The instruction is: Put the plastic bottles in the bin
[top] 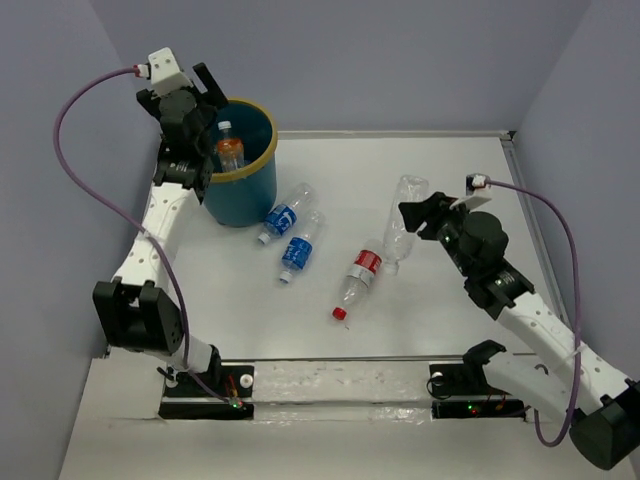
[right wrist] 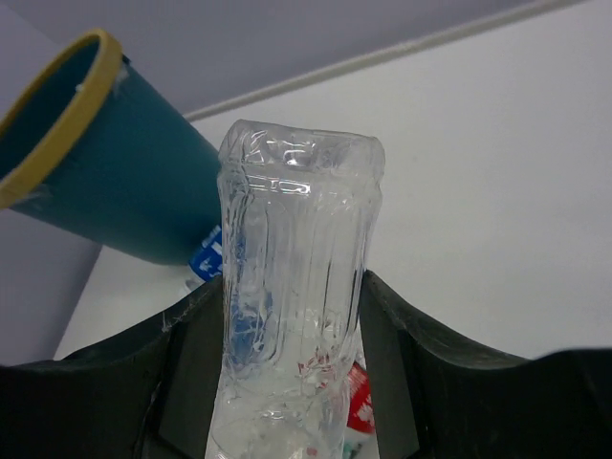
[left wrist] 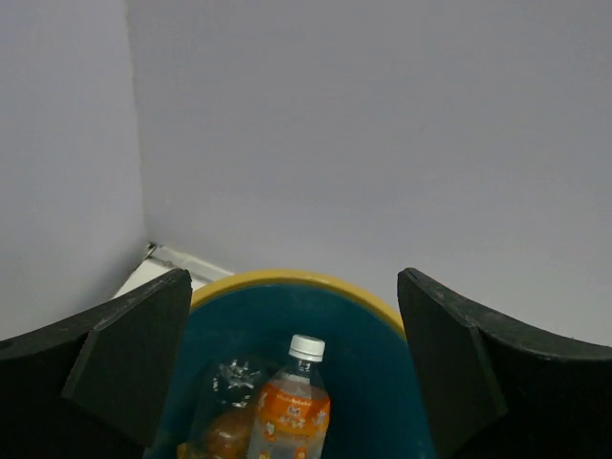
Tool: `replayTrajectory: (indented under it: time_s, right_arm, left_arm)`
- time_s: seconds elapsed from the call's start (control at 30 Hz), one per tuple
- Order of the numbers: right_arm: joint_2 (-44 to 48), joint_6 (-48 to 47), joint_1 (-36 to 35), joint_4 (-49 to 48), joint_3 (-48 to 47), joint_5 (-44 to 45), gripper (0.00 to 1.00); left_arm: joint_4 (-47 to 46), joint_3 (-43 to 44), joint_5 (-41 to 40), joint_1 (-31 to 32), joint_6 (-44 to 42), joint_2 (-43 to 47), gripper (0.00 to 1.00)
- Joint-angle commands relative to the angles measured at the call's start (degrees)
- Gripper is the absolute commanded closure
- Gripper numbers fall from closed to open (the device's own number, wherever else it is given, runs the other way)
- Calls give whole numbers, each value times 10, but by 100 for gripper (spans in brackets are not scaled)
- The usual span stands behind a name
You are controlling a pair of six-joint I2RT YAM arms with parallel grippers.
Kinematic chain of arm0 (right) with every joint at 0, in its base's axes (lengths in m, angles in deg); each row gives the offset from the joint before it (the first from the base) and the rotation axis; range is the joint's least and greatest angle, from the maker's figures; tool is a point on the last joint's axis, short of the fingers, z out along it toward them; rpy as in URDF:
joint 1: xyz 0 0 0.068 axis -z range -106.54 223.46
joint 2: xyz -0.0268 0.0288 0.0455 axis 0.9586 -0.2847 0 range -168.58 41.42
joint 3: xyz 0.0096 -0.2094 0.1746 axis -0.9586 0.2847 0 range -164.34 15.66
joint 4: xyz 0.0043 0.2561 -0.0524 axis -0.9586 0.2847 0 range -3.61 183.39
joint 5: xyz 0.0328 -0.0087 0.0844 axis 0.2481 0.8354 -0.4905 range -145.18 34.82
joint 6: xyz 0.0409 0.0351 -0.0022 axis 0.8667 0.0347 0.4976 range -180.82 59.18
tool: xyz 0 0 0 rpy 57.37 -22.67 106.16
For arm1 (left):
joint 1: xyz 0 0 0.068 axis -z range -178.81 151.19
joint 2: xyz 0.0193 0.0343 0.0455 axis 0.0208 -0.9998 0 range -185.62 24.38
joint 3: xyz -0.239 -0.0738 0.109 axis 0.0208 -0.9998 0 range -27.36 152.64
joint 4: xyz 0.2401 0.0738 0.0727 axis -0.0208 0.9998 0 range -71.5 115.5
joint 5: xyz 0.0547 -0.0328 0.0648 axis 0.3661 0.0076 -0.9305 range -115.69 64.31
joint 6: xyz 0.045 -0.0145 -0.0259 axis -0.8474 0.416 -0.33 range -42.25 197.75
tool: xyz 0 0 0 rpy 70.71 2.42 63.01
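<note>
I need to move my right gripper up, outward and to the left in the top view, over the bin's opening, and then release it, because the bin's rim is high.
The teal bin with a yellow-tan rim stands at the back left. My left gripper hangs open and empty over its left rim. In the left wrist view the open jaws frame the bin's inside, where an orange-labelled bottle with a white cap and another bottle with orange liquid lie. My right gripper is shut on a clear, crumpled bottle and holds it above the table, right of centre. The right wrist view shows that bottle base up between the fingers.
Two blue-labelled bottles lie just right of the bin. A red-labelled bottle with a red cap lies at mid-table, below the held bottle. Grey walls close the back and both sides. The bin also shows in the right wrist view.
</note>
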Motion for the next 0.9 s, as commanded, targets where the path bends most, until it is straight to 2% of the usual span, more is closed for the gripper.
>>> replayTrajectory:
  time_s: [0.0, 0.17, 0.2, 0.23, 0.37, 0.4, 0.47, 0.6, 0.67, 0.87]
  right_arm:
    - [-50, -21, 5, -119, -100, -60, 57]
    - [-169, -24, -22, -184, -243, -104, 57]
    - [-188, -27, -31, -200, -266, -104, 57]
    - [-225, -34, -47, -205, -312, -105, 57]
    - [-317, -70, -88, -211, -425, -105, 57]
    - [-335, -80, -94, -211, -448, -105, 57]
    - [-392, -93, -106, -200, -524, -102, 57]
    - [-470, -111, -130, -194, -622, -86, 57]
    - [-535, -125, -138, -190, -701, -67, 57]
    - [-719, -153, -160, -206, -917, -18, 58]
  left_arm:
    - [-1, -1, 71, 1, 65, 117, 1]
    - [59, -95, 177, 14, 154, 226, 1]
    - [64, -150, 221, 15, 174, 268, 1]
    - [68, -206, 236, 17, 179, 291, 1]
    - [117, -332, 328, 30, 182, 395, 1]
    - [130, -351, 386, 38, 170, 428, 1]
    - [171, -399, 433, 52, 163, 474, 1]
    - [220, -468, 448, 80, 152, 536, 1]
    - [231, -492, 455, 81, 147, 555, 1]
    - [200, -523, 484, 84, 150, 548, 1]
